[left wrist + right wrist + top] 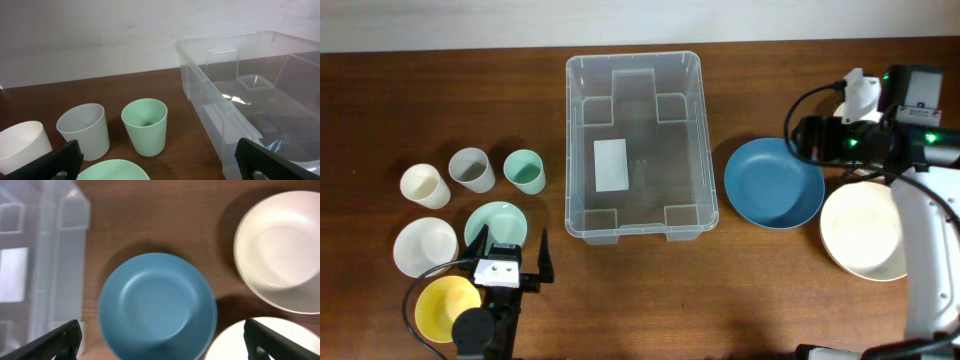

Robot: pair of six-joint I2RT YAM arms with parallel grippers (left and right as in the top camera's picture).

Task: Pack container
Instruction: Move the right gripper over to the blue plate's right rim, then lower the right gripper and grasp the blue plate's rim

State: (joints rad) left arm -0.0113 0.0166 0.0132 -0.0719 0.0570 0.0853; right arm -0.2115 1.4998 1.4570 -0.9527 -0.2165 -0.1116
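The robot's right gripper will go down with its fingers on either side of the blue plate's rim, by the gap between the plate and the cream dish.
The clear plastic container [582, 100] stands in the middle of the table, with only a white label [611, 165] on its bottom. It also shows in the left wrist view [210, 87] and in the right wrist view [50, 255]. My left gripper [511, 254] is open and empty at the front left, above a pale green bowl [496, 222]; its fingertips frame the left wrist view [160, 169]. My right gripper [167, 350] is open and empty, high above a blue plate [157, 305] [773, 182], which lies to the right of the container.
Cream [425, 186], grey [471, 169] and green [524, 171] cups stand left of the container. A white bowl [424, 246] and a yellow bowl [447, 306] sit near the left gripper. A cream plate [865, 232] lies at the right; another cream dish [280, 250] shows in the right wrist view.
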